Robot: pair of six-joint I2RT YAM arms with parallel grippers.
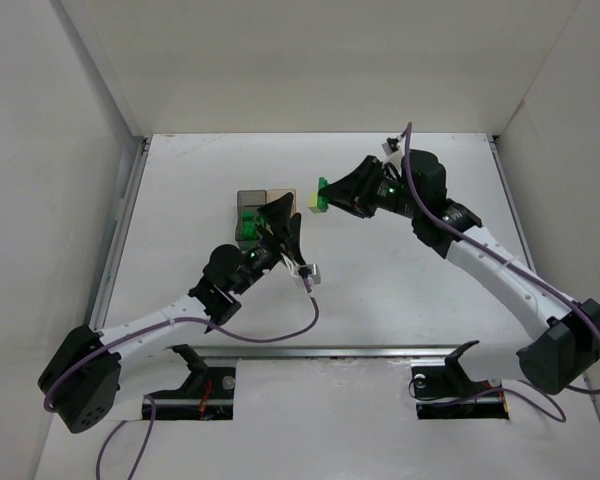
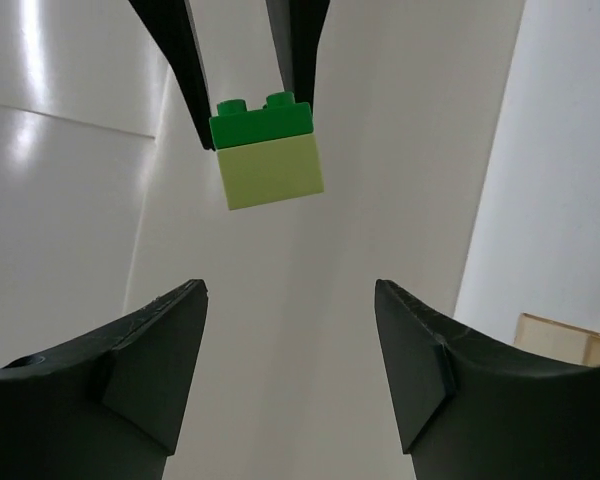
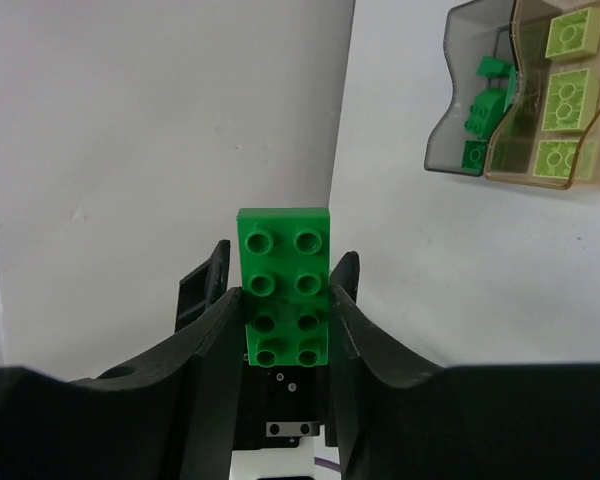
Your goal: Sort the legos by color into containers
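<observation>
I will next move my right gripper to the left in the top view and down over the smoky grey container [image 1: 248, 198] [image 3: 474, 110] to let go, because green legos are inside it.
My right gripper [image 1: 327, 195] is shut on a dark green lego [image 3: 283, 290], held in the air right of the containers. A pale yellow-green lego [image 2: 273, 175] is stuck under the green one [image 2: 261, 118]. It also shows in the top view [image 1: 313, 203]. My left gripper [image 1: 285, 216] is open and empty, its fingers [image 2: 170, 345] pointing at the held pair with a gap between. The smoky grey container [image 1: 248, 198] holds green legos [image 3: 485, 100]. The amber container [image 1: 280, 195] beside it holds pale legos [image 3: 565, 95].
White enclosure walls [image 1: 70, 150] stand at the left, back and right. A metal rail [image 1: 120, 230] runs along the table's left edge and another [image 1: 380, 352] along the front. A purple cable [image 1: 280, 335] loops by the left arm.
</observation>
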